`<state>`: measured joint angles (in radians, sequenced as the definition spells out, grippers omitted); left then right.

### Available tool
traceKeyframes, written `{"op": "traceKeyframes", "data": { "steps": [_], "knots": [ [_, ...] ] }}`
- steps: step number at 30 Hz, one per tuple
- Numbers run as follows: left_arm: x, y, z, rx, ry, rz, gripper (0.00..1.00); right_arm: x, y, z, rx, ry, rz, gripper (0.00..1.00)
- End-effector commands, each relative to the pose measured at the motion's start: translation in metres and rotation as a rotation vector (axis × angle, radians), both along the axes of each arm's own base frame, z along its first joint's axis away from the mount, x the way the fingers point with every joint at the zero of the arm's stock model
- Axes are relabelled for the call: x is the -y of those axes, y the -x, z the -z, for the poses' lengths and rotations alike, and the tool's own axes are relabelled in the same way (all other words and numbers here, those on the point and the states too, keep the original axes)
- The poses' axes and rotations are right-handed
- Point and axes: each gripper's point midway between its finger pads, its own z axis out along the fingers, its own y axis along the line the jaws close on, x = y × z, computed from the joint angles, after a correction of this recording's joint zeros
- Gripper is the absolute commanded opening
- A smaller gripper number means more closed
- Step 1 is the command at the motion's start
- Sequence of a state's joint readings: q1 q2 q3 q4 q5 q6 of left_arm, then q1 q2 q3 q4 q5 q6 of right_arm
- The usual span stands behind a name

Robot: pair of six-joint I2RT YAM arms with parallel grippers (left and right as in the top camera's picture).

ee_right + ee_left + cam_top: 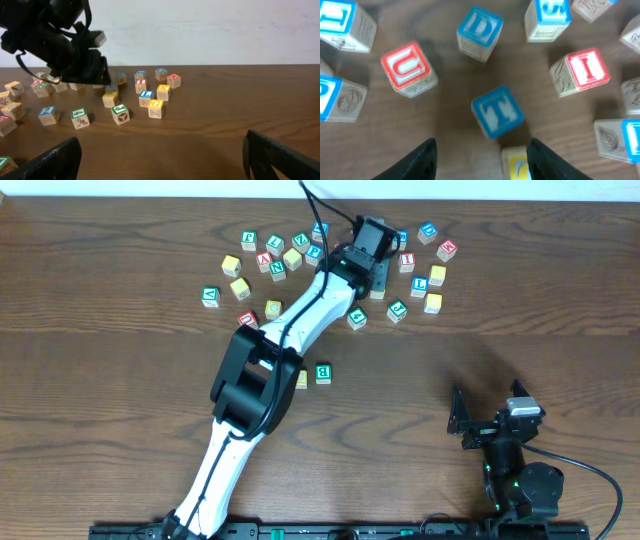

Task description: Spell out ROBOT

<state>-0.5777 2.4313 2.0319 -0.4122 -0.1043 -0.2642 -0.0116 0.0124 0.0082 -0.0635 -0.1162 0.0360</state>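
Note:
The yellow-faced block (517,164) is beside one finger instead of between both, so I need to move my left gripper to the right in the wrist view and lower it around the block.
Lettered wooden blocks lie scattered at the far middle of the table (120,380). My left gripper (378,278) hovers over this cluster, open and empty. In the left wrist view its fingers (482,152) frame bare wood just below a tilted blue T block (497,111). A yellow-faced block (517,164) sits against the inside of the right finger. A blue D block (480,31), a red U block (408,68) and a red I block (582,71) lie beyond. My right gripper (488,412) is open and empty near the front right, also seen in its wrist view (162,152).
A green-faced block (323,373) and a yellow block (301,379) lie apart from the cluster at mid-table, beside the left arm (290,330). A red block (247,320) sits by the arm's elbow. More blocks (156,108) stand far ahead of the right gripper.

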Motion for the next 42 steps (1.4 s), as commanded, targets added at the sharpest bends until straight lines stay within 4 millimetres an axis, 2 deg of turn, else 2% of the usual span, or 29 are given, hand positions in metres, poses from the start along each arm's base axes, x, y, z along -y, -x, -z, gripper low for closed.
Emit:
{"op": "traceKeyframes", "data": {
  "steps": [1,5,11,19,42],
  "knots": [
    [0.009,0.006,-0.019,0.018,-0.013,0.021,0.56,-0.001,0.0,0.001,0.001,0.015,-0.004,0.99],
    [0.015,0.014,-0.014,0.006,-0.039,0.055,0.57,-0.001,0.0,0.001,0.001,0.015,-0.004,0.99],
    [0.02,0.014,-0.014,0.017,-0.045,0.075,0.57,-0.001,0.0,0.001,0.001,0.015,-0.004,0.99],
    [0.02,0.012,0.016,-0.003,-0.074,0.092,0.57,-0.001,0.0,0.001,0.001,0.015,-0.004,0.99],
    [0.03,0.02,0.029,-0.014,-0.082,0.113,0.57,-0.001,0.0,0.001,0.001,0.015,-0.004,0.99]
  ]
}}
